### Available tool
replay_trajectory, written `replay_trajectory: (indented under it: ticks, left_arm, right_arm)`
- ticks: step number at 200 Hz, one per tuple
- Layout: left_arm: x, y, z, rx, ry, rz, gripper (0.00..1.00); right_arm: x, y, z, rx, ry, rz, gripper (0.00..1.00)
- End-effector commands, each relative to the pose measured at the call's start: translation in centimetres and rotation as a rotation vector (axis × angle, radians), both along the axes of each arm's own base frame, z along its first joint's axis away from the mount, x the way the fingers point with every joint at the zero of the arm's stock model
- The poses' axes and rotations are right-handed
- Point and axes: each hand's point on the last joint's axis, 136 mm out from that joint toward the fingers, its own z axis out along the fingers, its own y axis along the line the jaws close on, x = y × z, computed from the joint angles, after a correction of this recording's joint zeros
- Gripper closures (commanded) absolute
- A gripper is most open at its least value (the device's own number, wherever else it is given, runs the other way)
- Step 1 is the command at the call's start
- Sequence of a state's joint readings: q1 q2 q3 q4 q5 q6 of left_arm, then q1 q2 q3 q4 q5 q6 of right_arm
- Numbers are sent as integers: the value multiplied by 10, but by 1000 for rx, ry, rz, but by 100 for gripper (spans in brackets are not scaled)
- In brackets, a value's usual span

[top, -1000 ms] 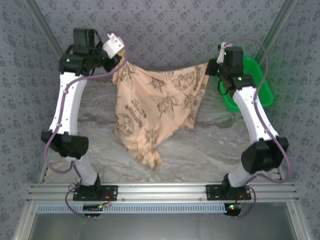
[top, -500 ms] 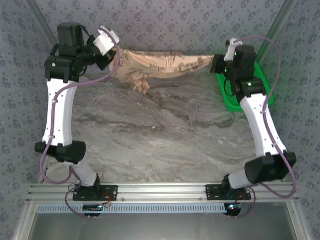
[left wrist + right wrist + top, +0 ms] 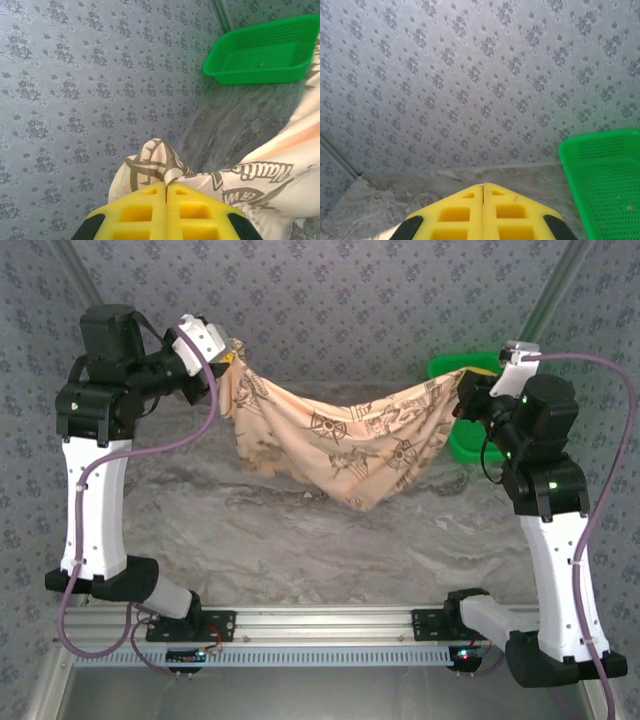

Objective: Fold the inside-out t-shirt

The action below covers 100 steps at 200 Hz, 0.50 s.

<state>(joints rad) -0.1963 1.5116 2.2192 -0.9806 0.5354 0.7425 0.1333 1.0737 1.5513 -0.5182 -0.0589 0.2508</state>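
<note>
The shirt is still hanging above the bare tabletop. My left gripper will next lower the shirt's held corner toward the far part of the tabletop and let it go.
The inside-out t-shirt (image 3: 345,445), peach-tan with dark compass prints, hangs in the air like a hammock between my two raised arms. Its lowest fold droops toward the marbled table (image 3: 330,550). My left gripper (image 3: 228,358) is shut on the shirt's upper left corner. In the left wrist view a bunch of the t-shirt (image 3: 155,162) pokes out past the closed yellow fingertips of that gripper (image 3: 166,184). My right gripper (image 3: 462,390) is shut on the upper right corner. In the right wrist view that gripper (image 3: 483,185) has its jaws pressed together, and the cloth itself is hidden from this view.
A green mesh basket (image 3: 466,446) stands at the table's back right, behind the right gripper; it is also seen as the basket (image 3: 265,50) and the basket (image 3: 605,180). Patterned grey walls (image 3: 340,300) enclose the back and sides. The aluminium base rail (image 3: 320,625) runs along the near edge.
Half a second ago the shirt was stretched taut far back near the wall. Both arms have since risen and drawn nearer, and the shirt now sags between them.
</note>
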Motion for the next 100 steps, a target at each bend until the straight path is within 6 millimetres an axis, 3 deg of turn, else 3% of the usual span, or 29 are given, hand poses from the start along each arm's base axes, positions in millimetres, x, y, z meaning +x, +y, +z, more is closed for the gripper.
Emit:
replay_trajectory:
  ticks: [1,19,41,53,69,84,100]
  left_arm:
    - [26,-4,-36,34,100,-29,100]
    - [60,0,-72,39,198,-22,100]
    - [117,7,-137,47,360,5,100]
    - [153,10,-181,45,449,38,88]
    - [201,13,-232,-3,547,97,58]
    - [232,14,-263,-72,623,139,54]
    - [246,15,-266,-153,666,180,50]
  right_arm:
    - [35,3,-47,9,149,-17,100]
    - [65,9,-83,11,243,-15,100]
    - [113,21,-146,19,386,4,100]
    - [139,25,-180,14,458,2,100]
    - [173,26,-220,9,548,-13,97]
    - [194,22,-245,14,641,-29,86]
    - [200,14,-260,31,715,-54,72]
